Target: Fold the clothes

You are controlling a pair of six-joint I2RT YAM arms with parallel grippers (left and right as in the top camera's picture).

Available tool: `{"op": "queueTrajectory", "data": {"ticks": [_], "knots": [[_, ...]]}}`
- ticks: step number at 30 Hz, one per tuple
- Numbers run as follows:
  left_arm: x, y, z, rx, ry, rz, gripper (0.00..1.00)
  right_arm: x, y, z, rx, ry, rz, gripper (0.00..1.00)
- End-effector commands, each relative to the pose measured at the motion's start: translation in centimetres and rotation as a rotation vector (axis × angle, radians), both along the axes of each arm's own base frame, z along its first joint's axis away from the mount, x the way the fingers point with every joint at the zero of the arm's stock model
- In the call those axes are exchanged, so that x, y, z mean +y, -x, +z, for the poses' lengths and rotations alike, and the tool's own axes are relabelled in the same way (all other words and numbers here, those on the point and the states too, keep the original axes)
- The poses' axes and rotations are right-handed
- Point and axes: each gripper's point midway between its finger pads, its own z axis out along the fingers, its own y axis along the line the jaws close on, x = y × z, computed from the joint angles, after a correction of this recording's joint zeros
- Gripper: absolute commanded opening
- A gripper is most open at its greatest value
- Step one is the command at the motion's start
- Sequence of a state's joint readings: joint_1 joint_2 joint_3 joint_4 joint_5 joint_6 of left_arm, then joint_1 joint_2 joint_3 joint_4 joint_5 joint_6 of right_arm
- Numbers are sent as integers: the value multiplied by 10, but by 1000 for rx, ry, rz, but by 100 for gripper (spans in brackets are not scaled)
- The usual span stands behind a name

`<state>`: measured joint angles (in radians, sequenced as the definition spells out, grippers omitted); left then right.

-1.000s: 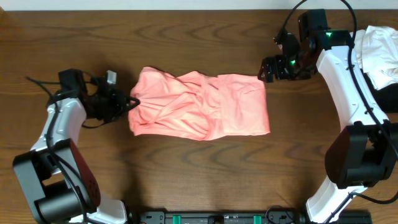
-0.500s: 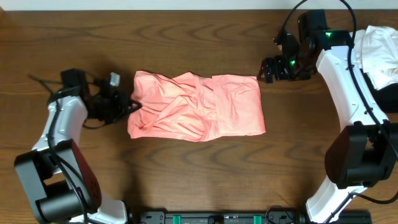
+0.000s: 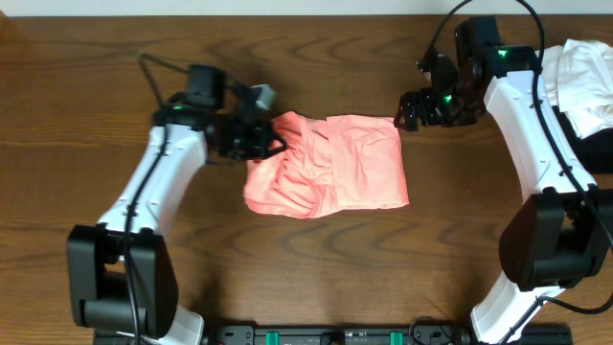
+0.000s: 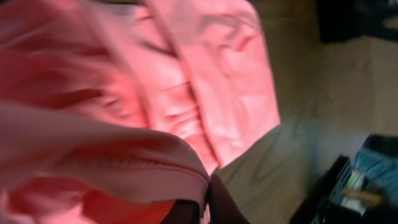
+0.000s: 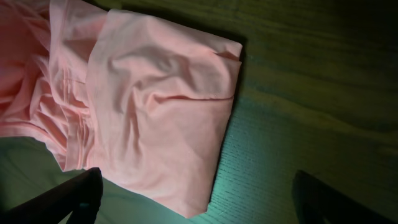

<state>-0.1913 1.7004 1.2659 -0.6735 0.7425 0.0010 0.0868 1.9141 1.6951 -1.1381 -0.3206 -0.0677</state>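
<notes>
The robot's left gripper needs to carry the fold across onto the shirt's flat, uncovered end point(image 3: 394, 165) point(image 4: 252, 99) next and let go of it there, because that end is to the gripper's right in the overhead view.
The clothes are one salmon-pink shirt point(image 3: 350, 168) lying crumpled on the wooden table. My left gripper point(image 3: 277, 147) is shut on its left edge and holds that edge lifted over the shirt's left part. In the left wrist view the hemmed edge point(image 4: 143, 165) runs straight into the gripper point(image 4: 205, 210), with the rest of the shirt point(image 4: 211, 74) below. My right gripper point(image 3: 406, 109) stands open just off the shirt's top right corner, holding nothing. Seen from the right wrist, the shirt point(image 5: 155, 106) lies flat ahead of that gripper point(image 5: 196, 198), one corner between the spread fingers.
White garments point(image 3: 582, 69) lie piled at the table's right edge behind the right arm. A black rail point(image 3: 335, 335) runs along the front edge. Bare wooden tabletop point(image 3: 115, 115) lies left of the shirt.
My left gripper has swung far to the right and slightly back, dragging the shirt's left edge over itself. The shirt now covers less width. The right arm has barely moved.
</notes>
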Motion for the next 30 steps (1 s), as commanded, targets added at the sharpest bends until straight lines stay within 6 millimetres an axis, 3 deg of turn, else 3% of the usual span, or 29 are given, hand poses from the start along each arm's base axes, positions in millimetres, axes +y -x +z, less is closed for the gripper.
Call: {"op": "queueTrajectory", "data": {"ticks": [1, 11, 19, 30], "knots": [[-25, 1, 15, -87, -65, -57, 6, 1, -2, 6, -24, 6, 21, 95], [-88, 1, 25, -266, -107, -128, 6, -1, -2, 6, -20, 6, 16, 94], [-117, -7, 36, -385, -104, -127, 6, -13, -4, 6, -18, 5, -17, 94], [-156, 0, 9, -388, -87, -196, 6, -43, -16, 8, -50, 5, -89, 94]]}}
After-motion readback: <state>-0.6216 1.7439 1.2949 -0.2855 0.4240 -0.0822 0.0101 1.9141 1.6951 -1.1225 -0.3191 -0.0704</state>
